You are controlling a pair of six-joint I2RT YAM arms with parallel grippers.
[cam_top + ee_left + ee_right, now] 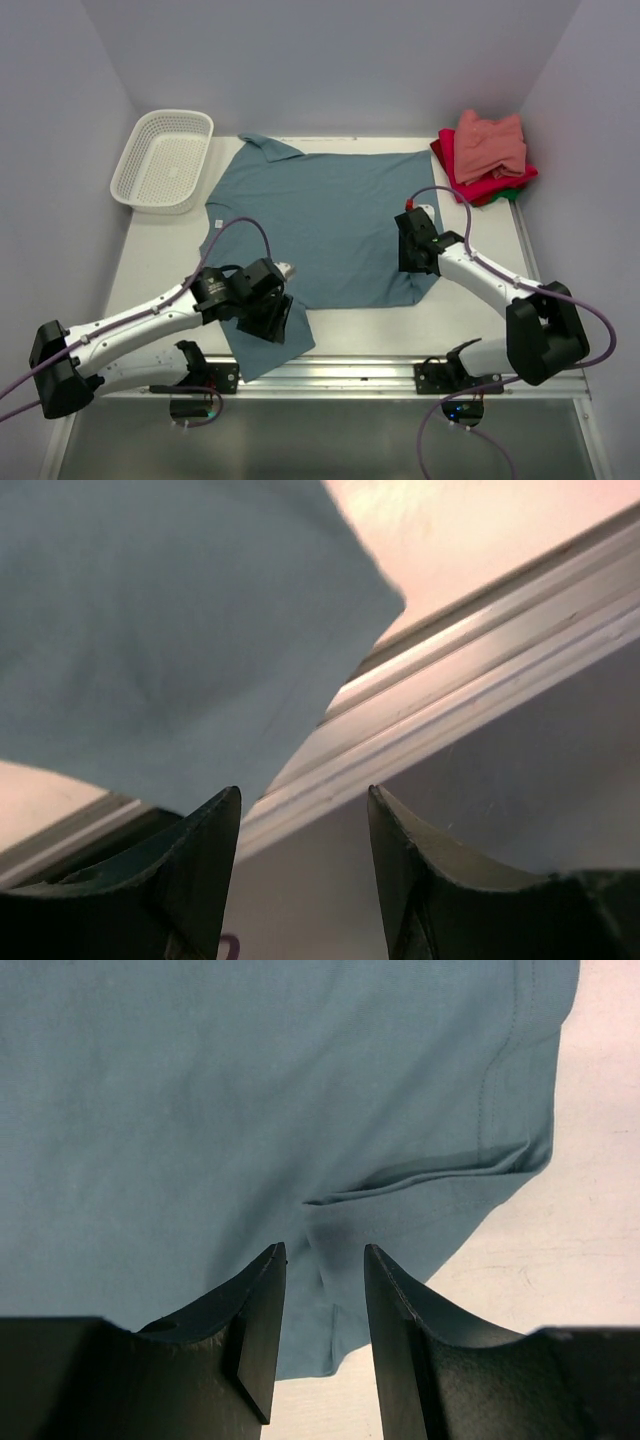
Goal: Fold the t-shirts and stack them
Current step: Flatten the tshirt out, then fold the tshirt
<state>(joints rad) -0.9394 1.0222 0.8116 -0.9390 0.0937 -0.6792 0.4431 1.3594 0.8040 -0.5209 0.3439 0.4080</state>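
Note:
The teal-blue t-shirt sleeve's near corner (249, 374) (195, 798) lies below my left gripper and over the table's front bar, so I need to lower my left gripper and pull it back onto that corner next.
A large dusty teal-blue t-shirt (325, 220) lies spread flat in the middle of the table. A stack of folded shirts sits at the back right: salmon-pink (490, 143) on top, red (478, 186) under it, a green edge (511, 193) at the bottom. My left gripper (272, 318) is open and empty above the shirt's near-left corner (180, 650), by the table's front rail. My right gripper (412, 250) is open and empty just above the shirt's near-right hem corner (420, 1220), which has a small fold.
A white plastic mesh basket (163, 160) stands at the back left. The metal rail (340, 372) runs along the near table edge, also in the left wrist view (470, 670). Grey walls close the left, back and right sides.

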